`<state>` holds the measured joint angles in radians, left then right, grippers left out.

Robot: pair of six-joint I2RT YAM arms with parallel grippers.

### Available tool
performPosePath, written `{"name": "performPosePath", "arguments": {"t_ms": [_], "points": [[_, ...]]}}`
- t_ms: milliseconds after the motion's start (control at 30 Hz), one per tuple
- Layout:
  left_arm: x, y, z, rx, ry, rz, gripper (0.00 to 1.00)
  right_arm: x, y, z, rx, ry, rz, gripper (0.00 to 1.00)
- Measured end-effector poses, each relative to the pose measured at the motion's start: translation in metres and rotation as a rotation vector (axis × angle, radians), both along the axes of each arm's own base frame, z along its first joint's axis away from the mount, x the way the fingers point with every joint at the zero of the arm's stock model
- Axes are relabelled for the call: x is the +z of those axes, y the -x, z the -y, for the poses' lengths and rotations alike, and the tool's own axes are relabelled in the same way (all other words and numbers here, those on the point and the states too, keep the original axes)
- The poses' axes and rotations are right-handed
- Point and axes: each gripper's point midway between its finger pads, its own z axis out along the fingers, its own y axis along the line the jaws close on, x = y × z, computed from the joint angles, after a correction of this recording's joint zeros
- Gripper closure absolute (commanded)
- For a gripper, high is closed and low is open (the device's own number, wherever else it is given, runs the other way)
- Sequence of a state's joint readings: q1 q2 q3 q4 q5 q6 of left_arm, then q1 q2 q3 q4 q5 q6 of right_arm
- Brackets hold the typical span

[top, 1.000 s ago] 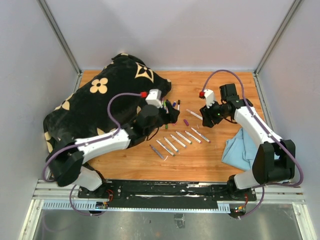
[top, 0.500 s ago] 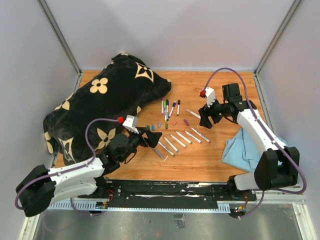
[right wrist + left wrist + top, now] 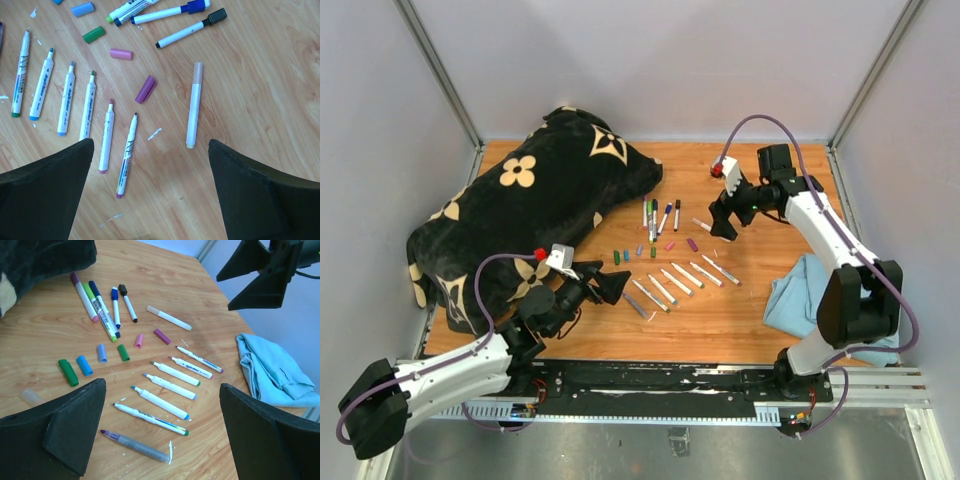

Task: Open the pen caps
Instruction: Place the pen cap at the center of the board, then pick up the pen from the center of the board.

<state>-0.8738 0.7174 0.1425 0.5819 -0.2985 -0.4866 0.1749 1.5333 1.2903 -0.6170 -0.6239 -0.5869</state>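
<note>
My right gripper moves down onto the white marker's body (image 3: 193,120) next, toward the marker's end away from its pale cap, as that cap is still on.
Several uncapped markers (image 3: 672,280) lie in a slanted row on the wooden table. Loose pen caps lie beside them: green (image 3: 68,372), blue (image 3: 84,365), pink (image 3: 139,340), purple (image 3: 161,336). A few markers (image 3: 102,310) beyond them still wear their caps, one blue (image 3: 197,6) and one black (image 3: 217,16). A white marker with a pale cap (image 3: 194,105) lies apart. My left gripper (image 3: 608,284) (image 3: 162,386) hovers open and empty near the row's left end. My right gripper (image 3: 722,222) (image 3: 150,142) is open and empty above the row's right end.
A black plush bag with beige flowers (image 3: 520,195) fills the far left of the table. A light blue cloth (image 3: 808,296) (image 3: 272,372) lies at the right. Grey walls enclose the table on three sides.
My left arm has pulled back from the capped markers toward the near left. Both grippers have opened wider. The right gripper has shifted slightly farther away.
</note>
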Motion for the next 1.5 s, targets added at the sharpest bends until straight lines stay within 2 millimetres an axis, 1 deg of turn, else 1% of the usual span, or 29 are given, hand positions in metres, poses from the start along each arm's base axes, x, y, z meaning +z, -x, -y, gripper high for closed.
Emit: {"name": "performPosePath", "arguments": {"t_ms": [100, 233, 333, 567, 733, 900, 1000, 1067, 1200, 1367, 1433, 1500], "points": [[-0.003, 0.001, -0.002, 0.004, 0.004, -0.003, 0.01, -0.011, -0.008, -0.002, 0.046, 0.017, -0.022, 0.02], [-0.007, 0.002, -0.003, 0.006, 0.003, -0.012, 0.01, -0.021, -0.021, 0.0, 0.06, 0.056, -0.044, 0.01], [-0.008, 0.002, -0.003, 0.007, 0.007, -0.012, 0.01, -0.031, -0.028, 0.01, 0.039, 0.121, -0.054, 0.01], [-0.016, 0.0, 0.0, 0.007, 0.001, -0.028, 0.01, -0.068, -0.032, 0.03, -0.006, 0.242, -0.131, 0.02], [-0.017, -0.001, 0.001, 0.007, 0.009, -0.035, 0.01, -0.091, -0.036, 0.04, -0.031, 0.305, -0.18, 0.02], [-0.015, -0.001, 0.002, 0.006, 0.02, -0.03, 0.01, -0.102, -0.037, 0.046, -0.059, 0.341, -0.212, 0.01], [-0.017, -0.001, 0.002, 0.006, 0.021, -0.034, 0.01, -0.105, -0.043, 0.048, -0.084, 0.354, -0.218, 0.0], [-0.018, -0.001, 0.002, 0.005, 0.021, -0.036, 0.01, -0.108, -0.046, 0.048, -0.094, 0.358, -0.226, 0.03], [-0.021, 0.0, 0.001, 0.004, 0.023, -0.041, 0.01, -0.118, -0.05, 0.046, -0.111, 0.367, -0.255, 0.11], [-0.021, 0.0, 0.002, 0.004, 0.026, -0.044, 0.01, -0.131, -0.066, 0.041, -0.135, 0.362, -0.284, 0.27], [-0.021, 0.0, 0.002, 0.004, 0.027, -0.045, 0.01, -0.135, -0.07, 0.04, -0.141, 0.361, -0.294, 0.33], [-0.021, 0.0, 0.002, 0.004, 0.028, -0.045, 0.01, -0.14, -0.072, 0.038, -0.14, 0.363, -0.305, 0.36]]}}
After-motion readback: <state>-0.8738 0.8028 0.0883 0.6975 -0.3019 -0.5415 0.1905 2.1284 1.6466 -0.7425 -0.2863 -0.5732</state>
